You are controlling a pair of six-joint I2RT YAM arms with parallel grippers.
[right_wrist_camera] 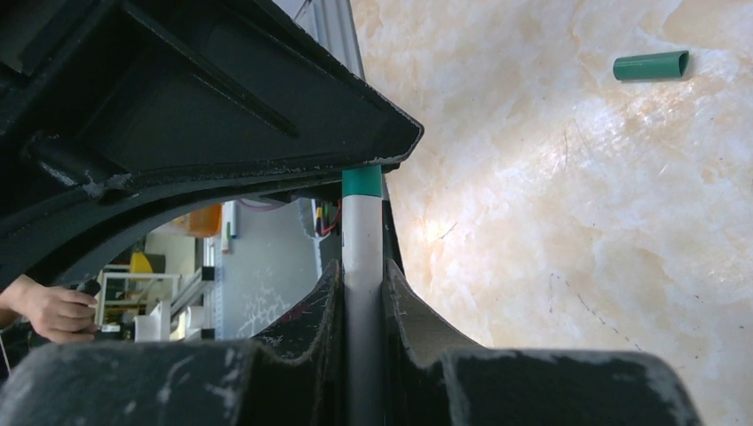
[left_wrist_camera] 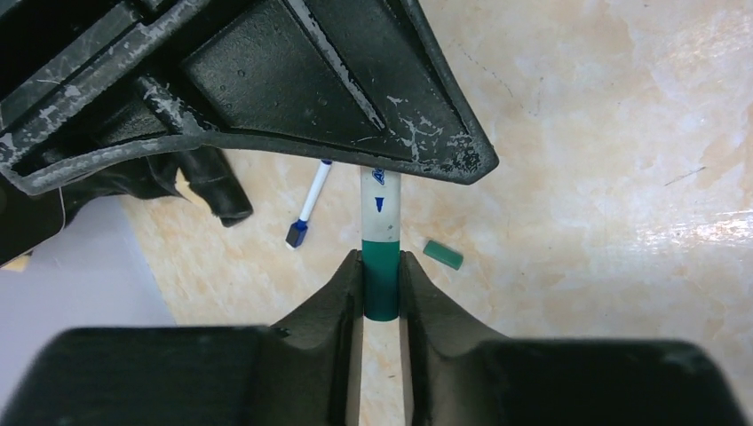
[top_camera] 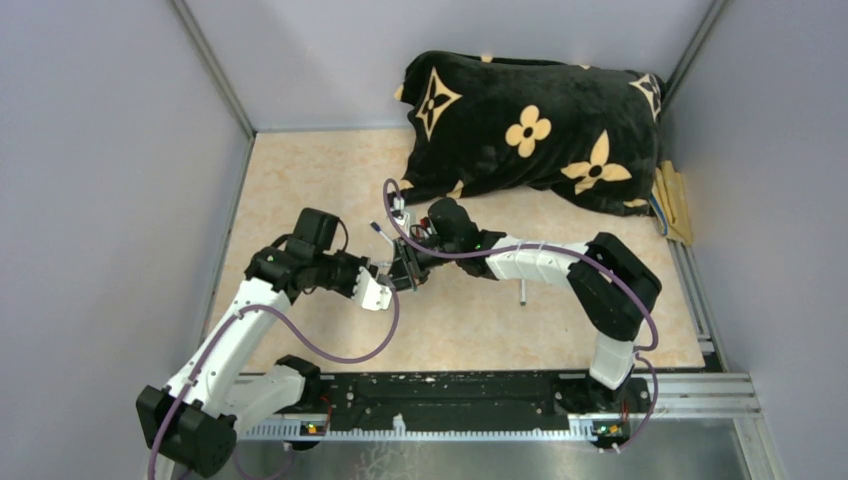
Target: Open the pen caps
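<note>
I should swing and lower my right gripper to the right in the top view and let go of the grey-white body of the pen beside the small pen, because the tabletop there is clear.
One pen is held above the middle of the table between both grippers. In the left wrist view my left gripper [left_wrist_camera: 381, 266] is shut on its green pen cap [left_wrist_camera: 381, 282], which sits against the white barrel [left_wrist_camera: 380, 209] with no gap showing. My right gripper [right_wrist_camera: 362, 271] is shut on the grey-white barrel [right_wrist_camera: 362, 235], and the green cap [right_wrist_camera: 362, 181] shows beyond it. In the top view the left gripper [top_camera: 392, 280] and right gripper [top_camera: 412, 262] meet tip to tip. A loose green cap [left_wrist_camera: 442, 255] lies on the table, also visible as the loose cap [right_wrist_camera: 651, 65].
A blue-ended pen [left_wrist_camera: 309, 206] lies on the marbled table beyond the grippers. Another small pen [top_camera: 521, 292] rests by the right forearm. The black flower-patterned pillow [top_camera: 530, 130] fills the back right. Grey walls close in the left, back and right sides.
</note>
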